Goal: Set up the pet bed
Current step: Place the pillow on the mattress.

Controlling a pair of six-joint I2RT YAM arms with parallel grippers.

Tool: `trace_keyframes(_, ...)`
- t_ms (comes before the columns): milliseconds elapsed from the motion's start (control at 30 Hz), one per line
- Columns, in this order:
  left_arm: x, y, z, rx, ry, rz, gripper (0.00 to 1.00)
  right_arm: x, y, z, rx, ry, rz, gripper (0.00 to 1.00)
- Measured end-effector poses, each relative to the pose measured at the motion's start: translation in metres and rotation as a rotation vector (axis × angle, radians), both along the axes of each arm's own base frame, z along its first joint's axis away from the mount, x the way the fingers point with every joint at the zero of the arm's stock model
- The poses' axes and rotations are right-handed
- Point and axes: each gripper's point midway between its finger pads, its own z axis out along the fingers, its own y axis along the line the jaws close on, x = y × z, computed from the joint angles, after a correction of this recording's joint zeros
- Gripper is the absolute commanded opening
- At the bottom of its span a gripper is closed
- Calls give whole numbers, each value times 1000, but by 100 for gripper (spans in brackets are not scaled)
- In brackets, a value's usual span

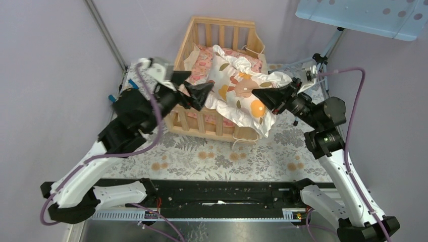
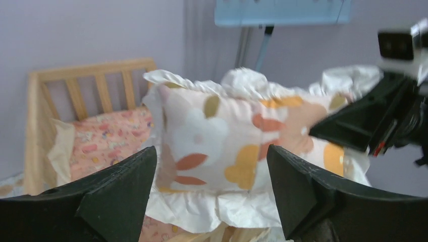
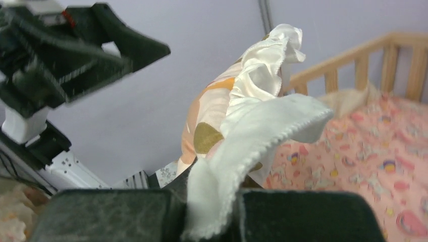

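Observation:
The pink patterned cushion is inside the bed below the right gripper, so the right gripper should next turn and go down over it to release the pillow's white ruffle (image 3: 242, 146).
The pet bed (image 1: 222, 22) is a light wooden frame with slatted rails (image 2: 91, 70), standing at the back middle of the table. A pink patterned cushion (image 1: 204, 58) lies inside it. The cream pillow with orange leaf prints (image 1: 237, 85) hangs in the air over the bed, held up by my right gripper. My left gripper (image 1: 201, 80) is open at the pillow's left edge, with the pillow (image 2: 217, 131) just beyond its fingertips. My right gripper (image 1: 257, 93) is shut on the pillow's white ruffle (image 3: 242, 146) at its right edge. The cushion (image 3: 363, 151) and a rail (image 3: 353, 55) show behind.
A floral cloth (image 1: 222, 156) covers the table. Purple walls close in on both sides and behind. A light blue perforated shelf (image 1: 363, 15) hangs at the top right on a metal pole. Cream ties (image 1: 242, 138) dangle over the bed's front.

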Motion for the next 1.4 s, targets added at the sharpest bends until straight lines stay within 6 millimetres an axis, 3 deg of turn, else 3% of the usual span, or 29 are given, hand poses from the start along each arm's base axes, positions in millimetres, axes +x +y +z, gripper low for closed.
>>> trace_keyframes(100,-13,28,34,-83,-51,39,88,-21,2,15,-7,-180,61,6)
trace_keyframes(200,-23,51,49,-129,-75,71,89,-36,7,24,-23,-295,129,5)
trace_keyframes(433,-37,84,53,-162,-82,124,97,-47,17,28,-44,-400,249,4)
trace_keyframes(633,-34,81,52,-158,-52,132,99,-42,17,30,-102,-585,203,0)
trace_keyframes(800,-11,51,62,-117,4,135,99,-7,19,17,-265,-850,87,0)
trace_keyframes(967,19,31,32,-22,97,167,99,52,32,-22,-488,-967,73,0)
trace_keyframes(1167,62,66,10,-29,223,263,99,93,39,-71,-579,-1014,205,0)
trace_keyframes(1233,68,74,7,-44,251,267,99,100,36,-83,-573,-1021,259,0)
trace_keyframes(1400,68,72,-3,-50,304,216,99,111,35,-103,-499,-1030,379,0)
